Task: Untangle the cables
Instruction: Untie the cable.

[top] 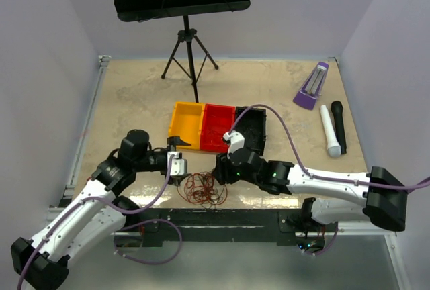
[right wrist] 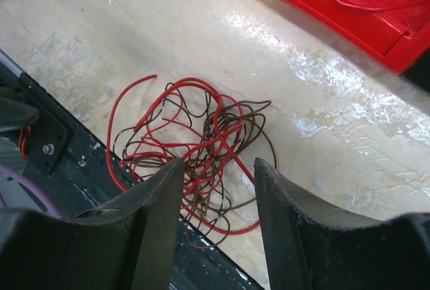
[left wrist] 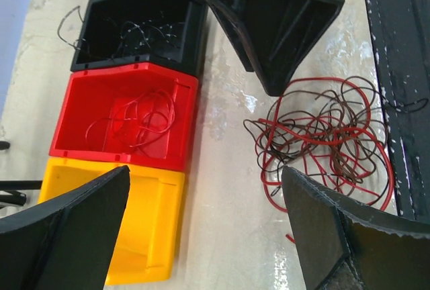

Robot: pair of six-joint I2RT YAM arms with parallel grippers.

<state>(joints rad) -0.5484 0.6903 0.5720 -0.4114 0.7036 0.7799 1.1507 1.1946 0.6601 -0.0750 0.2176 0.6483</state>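
Note:
My right gripper comes down onto the red piece of cable near its fingers next. That piece runs in view between the open fingers, with brown wire on both sides of it.
The cables (top: 203, 189) are a loopy clump of thin red and dark wires on the table by the near edge, between both grippers. My left gripper (top: 179, 168) is open and empty just left of the clump. In the left wrist view (left wrist: 205, 196) the cables (left wrist: 322, 135) lie by its right finger (left wrist: 336, 229). My right gripper (top: 219, 169) is open and empty just right of and above the clump. In the right wrist view (right wrist: 216, 169) the cables (right wrist: 195, 139) lie under and between its fingers.
Yellow bin (top: 186, 125), red bin (top: 217, 127) holding loose red wires (left wrist: 138, 112), and black bin (top: 250, 129) holding dark wires (left wrist: 131, 35) stand in a row behind the grippers. A black base plate (top: 222, 219) borders the clump. Microphones (top: 330, 131), a purple metronome (top: 311, 85) and a tripod stand (top: 190, 55) lie farther back.

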